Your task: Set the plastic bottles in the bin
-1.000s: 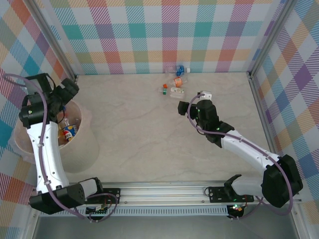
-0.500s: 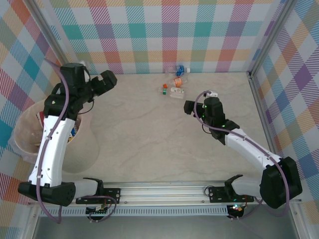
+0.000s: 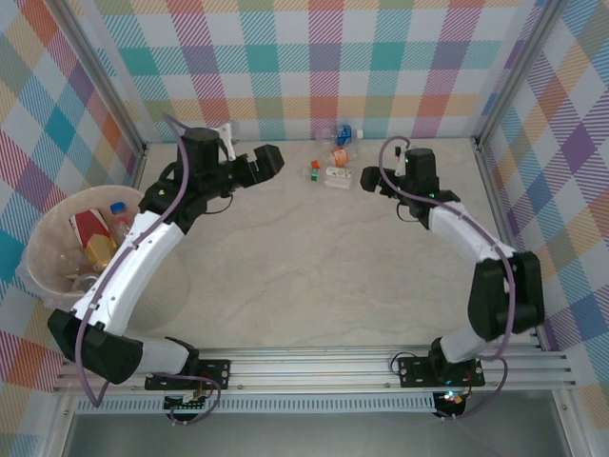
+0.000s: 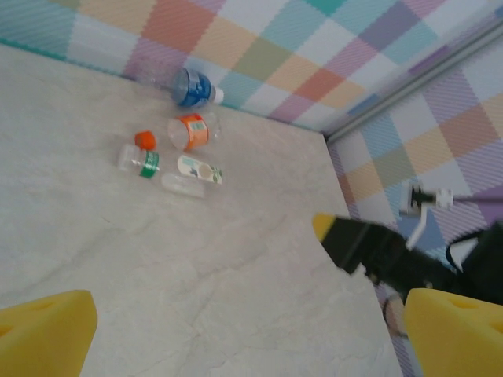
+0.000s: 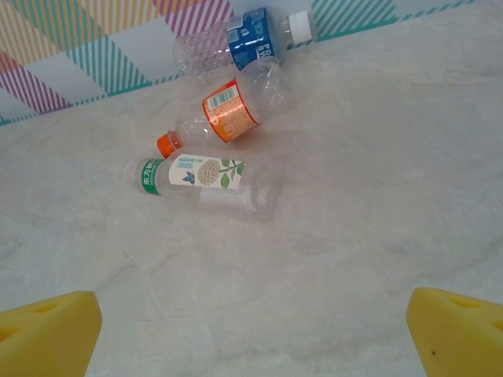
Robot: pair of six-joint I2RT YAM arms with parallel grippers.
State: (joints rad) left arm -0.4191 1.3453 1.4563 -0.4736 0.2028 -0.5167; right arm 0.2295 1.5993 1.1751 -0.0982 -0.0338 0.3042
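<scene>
The white-labelled bottle lies sideways across the gap between my open fingers, so I will turn my right gripper and lower it astride the bottle's labelled middle (image 3: 338, 175) (image 5: 207, 172).
Three plastic bottles lie together at the back wall: a blue-labelled one (image 3: 344, 133) (image 5: 251, 38) (image 4: 191, 86), an orange-labelled one with an orange cap (image 3: 338, 154) (image 5: 232, 110) (image 4: 191, 131), and a white-labelled one with a green cap (image 3: 333, 175) (image 5: 206, 179) (image 4: 196, 169). The pale pink bin (image 3: 38, 276) stands at the far left and holds several bottles. My left gripper (image 3: 266, 160) (image 4: 251, 338) is open and empty, left of the three bottles. Just right of the white-labelled bottle, my right gripper (image 3: 371, 178) (image 5: 251, 338) hangs open and empty.
Checked walls close the table at the back and sides, with metal posts (image 3: 481, 133) in the corners. A metal rail (image 3: 314, 367) runs along the near edge. In the left wrist view the right arm (image 4: 393, 255) reaches in from the right.
My left arm has swung from over the bin rightward to the back centre. My right gripper has moved back toward the wall, nearer the bottles. Both stayed open.
</scene>
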